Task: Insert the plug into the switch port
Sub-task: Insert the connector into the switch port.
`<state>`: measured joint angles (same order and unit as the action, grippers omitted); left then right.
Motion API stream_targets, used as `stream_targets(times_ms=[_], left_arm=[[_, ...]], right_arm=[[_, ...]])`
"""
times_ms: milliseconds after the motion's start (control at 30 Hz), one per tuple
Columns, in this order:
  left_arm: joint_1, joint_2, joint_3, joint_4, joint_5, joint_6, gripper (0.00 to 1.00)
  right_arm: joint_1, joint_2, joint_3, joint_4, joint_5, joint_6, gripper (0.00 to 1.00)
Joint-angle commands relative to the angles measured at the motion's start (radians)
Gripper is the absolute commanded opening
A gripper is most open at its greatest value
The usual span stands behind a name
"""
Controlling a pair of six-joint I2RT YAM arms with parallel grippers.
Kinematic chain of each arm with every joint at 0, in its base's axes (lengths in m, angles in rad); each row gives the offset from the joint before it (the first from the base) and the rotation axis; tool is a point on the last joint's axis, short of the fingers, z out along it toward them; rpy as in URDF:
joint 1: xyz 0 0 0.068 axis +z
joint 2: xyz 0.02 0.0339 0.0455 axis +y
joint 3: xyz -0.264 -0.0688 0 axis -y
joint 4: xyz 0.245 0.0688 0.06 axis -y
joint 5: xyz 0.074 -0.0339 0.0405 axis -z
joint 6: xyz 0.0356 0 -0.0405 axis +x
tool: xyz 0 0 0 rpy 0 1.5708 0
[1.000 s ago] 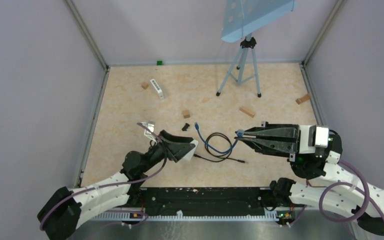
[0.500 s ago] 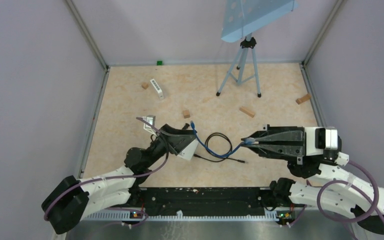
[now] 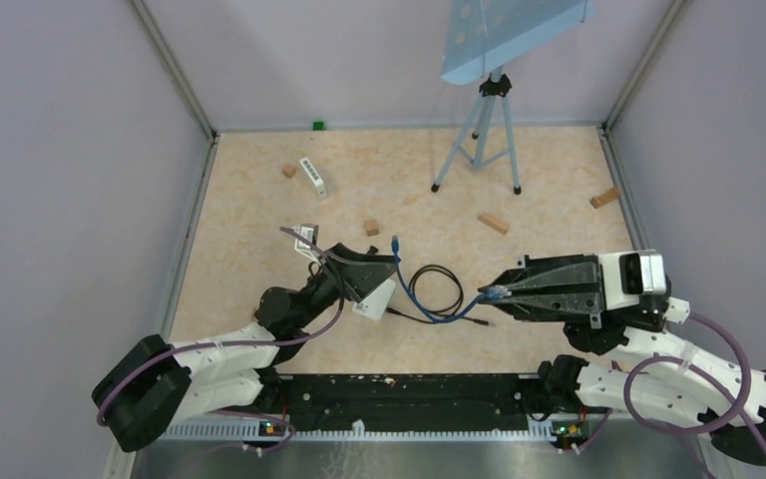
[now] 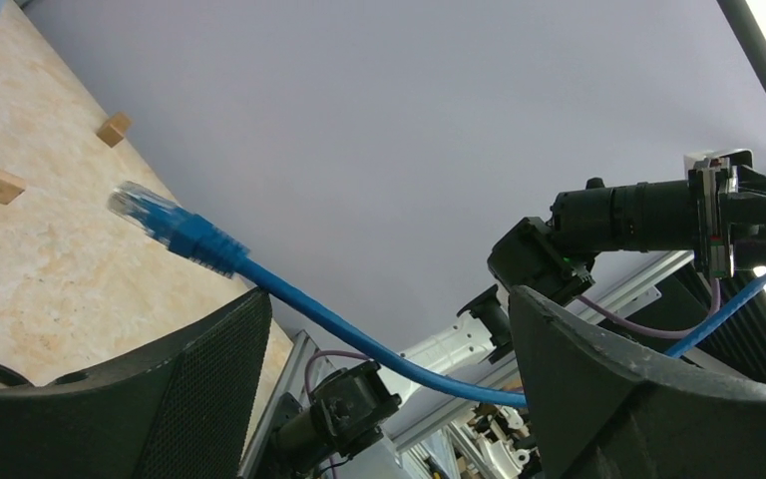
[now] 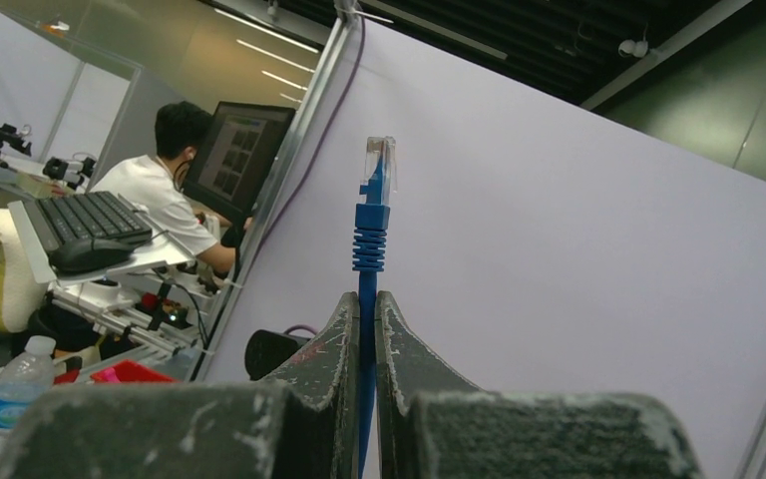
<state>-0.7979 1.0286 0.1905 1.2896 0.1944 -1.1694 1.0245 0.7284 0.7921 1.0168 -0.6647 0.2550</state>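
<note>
The blue cable behind the loose plug (image 3: 398, 261) (image 4: 387, 357) already runs between the open fingers of my left gripper. My left gripper should move a little further around that part of the cable and close there.
A blue network cable (image 3: 429, 311) sags between the two arms. My right gripper (image 3: 495, 293) is shut on it just behind one plug (image 5: 376, 170), which sticks out upright past the fingertips (image 5: 349, 319). The cable's other plug (image 3: 395, 242) is in the air over the table near my left gripper, blurred in the left wrist view (image 4: 160, 215). My left gripper (image 3: 387, 271) is open, and the cable (image 4: 359, 334) runs through the gap between its fingers (image 4: 190, 399) without being pinched. The white switch (image 3: 312, 177) lies on the table at the far left, well away from both grippers.
A coiled black cable (image 3: 439, 289) lies between the grippers. Small wooden blocks (image 3: 371, 228) (image 3: 493, 223) (image 3: 289, 171) (image 3: 605, 198) are scattered on the table. A tripod (image 3: 479, 150) with a blue panel stands at the back right. Walls enclose the table.
My right gripper drew back to the right and nearer with its plug. The left gripper moved forward and right until its open fingers straddle the blue cable.
</note>
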Motion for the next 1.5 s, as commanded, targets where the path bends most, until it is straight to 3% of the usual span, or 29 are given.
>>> stream_targets(times_ms=[0, 167, 333, 433, 533, 700, 833, 933, 1067, 1333, 1467], left_arm=[[-0.008, 0.027, 0.043, 0.112, 0.034, -0.028, 0.91], [-0.010, 0.039, 0.041, 0.148, 0.034, -0.044, 0.78], [-0.012, 0.017, 0.037, 0.134, 0.030, -0.033, 0.53], [-0.011, -0.019, 0.034, 0.106, 0.023, 0.005, 0.31], [-0.011, -0.088, 0.043, 0.040, 0.032, 0.091, 0.01], [-0.011, -0.246, 0.164, -0.216, 0.213, 0.352, 0.00], [-0.013, -0.316, 0.321, -0.483, 0.384, 0.531, 0.00], [-0.026, -0.338, 0.398, -0.583, 0.505, 0.624, 0.00], [-0.062, -0.371, 0.428, -0.614, 0.587, 0.708, 0.00], [-0.123, -0.368, 0.455, -0.664, 0.563, 0.779, 0.00], [-0.135, -0.357, 0.456, -0.666, 0.550, 0.799, 0.00]], right_arm=[[-0.007, 0.053, -0.001, 0.093, -0.020, 0.052, 0.00], [-0.007, 0.076, -0.026, 0.114, -0.011, 0.057, 0.00], [-0.007, 0.034, -0.046, 0.020, 0.023, 0.010, 0.00], [-0.007, -0.022, -0.051, -0.102, 0.058, -0.043, 0.00], [-0.007, -0.097, -0.059, -0.262, 0.180, -0.086, 0.00], [-0.007, -0.149, -0.059, -0.484, 0.362, -0.079, 0.00], [-0.007, -0.101, -0.046, -0.544, 0.324, -0.042, 0.00], [-0.007, -0.045, -0.042, -0.518, 0.261, -0.022, 0.00], [0.000, 0.000, -0.088, -0.326, 0.209, 0.019, 0.00], [0.066, 0.154, -0.206, 0.265, 0.173, 0.072, 0.00], [0.078, 0.239, -0.210, 0.451, 0.135, 0.115, 0.00]])
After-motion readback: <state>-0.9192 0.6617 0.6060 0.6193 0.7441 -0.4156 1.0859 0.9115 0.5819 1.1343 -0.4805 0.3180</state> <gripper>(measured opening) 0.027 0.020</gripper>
